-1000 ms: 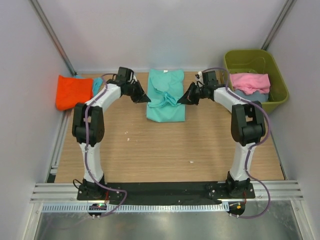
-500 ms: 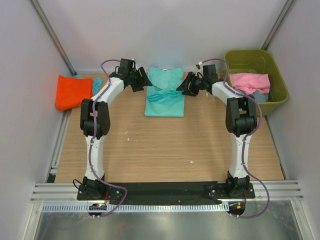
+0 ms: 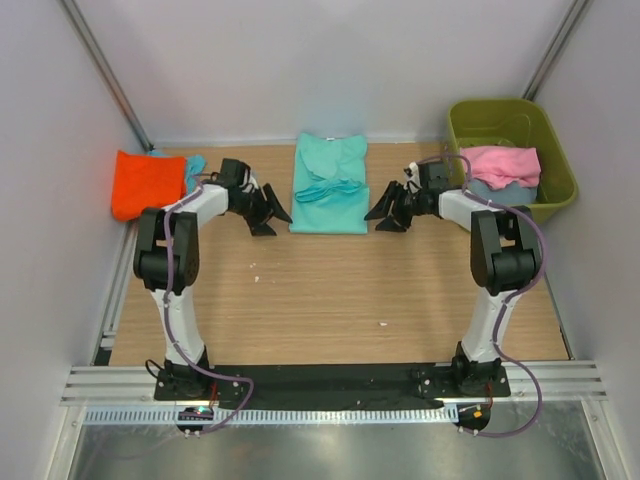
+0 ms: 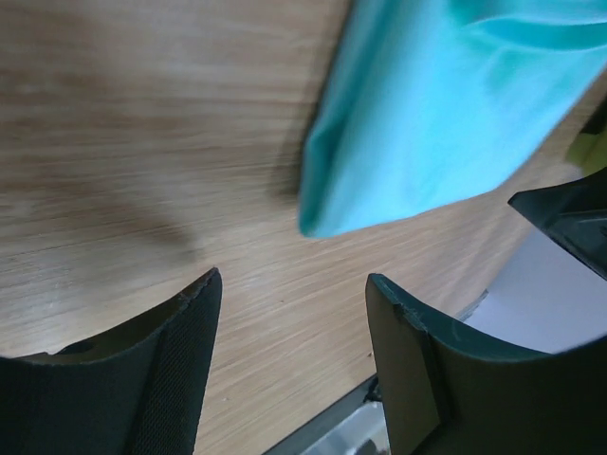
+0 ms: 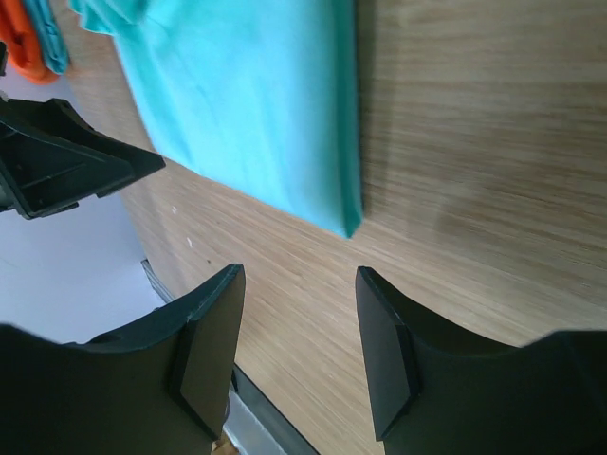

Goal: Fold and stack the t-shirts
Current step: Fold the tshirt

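My left gripper will next go down and across, right in the top view, onto the teal t-shirt's near corner below it.
A teal t-shirt (image 3: 329, 184) lies partly folded on the wooden table at the back centre, sleeves bunched across its middle. My left gripper (image 3: 272, 218) stands open just left of its near left corner, nothing between the fingers; in the left wrist view that corner of the teal t-shirt (image 4: 417, 123) lies beyond the open left gripper (image 4: 294, 284). My right gripper (image 3: 382, 218) stands open just right of the near right corner; the teal t-shirt (image 5: 256, 104) lies ahead of the empty right gripper (image 5: 299, 275). An orange t-shirt (image 3: 145, 183) lies folded at the far left, a pink t-shirt (image 3: 500, 163) in the bin.
An olive-green bin (image 3: 553, 150) stands at the back right, with pale blue cloth (image 3: 505, 187) under the pink shirt. A strip of teal-blue cloth (image 3: 193, 170) shows beside the orange shirt. Grey walls close in the table on three sides.
Both grippers have opened and let go of the teal t-shirt, then drawn back toward the near side, to either side of its near corners. The shirt lies flatter and slightly shorter than before.
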### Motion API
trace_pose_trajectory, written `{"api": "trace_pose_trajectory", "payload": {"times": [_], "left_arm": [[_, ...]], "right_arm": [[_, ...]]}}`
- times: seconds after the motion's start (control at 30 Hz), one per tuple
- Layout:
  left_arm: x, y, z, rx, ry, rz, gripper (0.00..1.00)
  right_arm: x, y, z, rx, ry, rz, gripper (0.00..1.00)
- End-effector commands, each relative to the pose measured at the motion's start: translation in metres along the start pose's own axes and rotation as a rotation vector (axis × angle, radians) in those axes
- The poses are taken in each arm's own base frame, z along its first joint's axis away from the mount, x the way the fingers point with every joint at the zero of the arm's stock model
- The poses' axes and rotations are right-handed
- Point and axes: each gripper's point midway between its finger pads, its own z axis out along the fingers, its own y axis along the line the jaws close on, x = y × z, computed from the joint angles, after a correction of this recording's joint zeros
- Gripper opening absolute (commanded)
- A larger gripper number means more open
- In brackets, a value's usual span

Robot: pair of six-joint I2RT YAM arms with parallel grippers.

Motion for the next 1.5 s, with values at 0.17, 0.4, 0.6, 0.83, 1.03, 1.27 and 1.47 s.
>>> {"api": "trace_pose_trajectory", "payload": {"times": [0.17,0.4,0.6,0.83,1.03,1.27,1.47], "left_arm": [[0.013,-0.006,0.020,0.077,0.090,-0.083,0.64],[0.010,-0.009,0.041,0.086,0.100,-0.090,0.65],[0.015,-0.008,0.053,0.074,0.121,-0.101,0.63],[0.014,-0.003,0.058,0.065,0.128,-0.117,0.54],[0.014,-0.001,0.062,0.065,0.125,-0.129,0.29],[0.007,-0.019,0.047,0.110,0.099,-0.107,0.00],[0.003,-0.070,-0.002,0.230,0.052,-0.044,0.00]], "right_arm": [[0.008,-0.011,0.015,-0.005,0.037,0.061,0.56],[0.012,-0.024,0.033,0.015,0.062,0.096,0.56],[0.014,-0.028,0.045,0.025,0.075,0.108,0.56],[0.016,-0.031,0.054,0.029,0.084,0.124,0.49],[0.014,-0.033,0.057,0.039,0.075,0.113,0.29],[0.005,-0.015,0.040,0.030,0.039,0.041,0.11],[-0.012,0.043,-0.012,-0.018,-0.058,-0.081,0.02]]}}
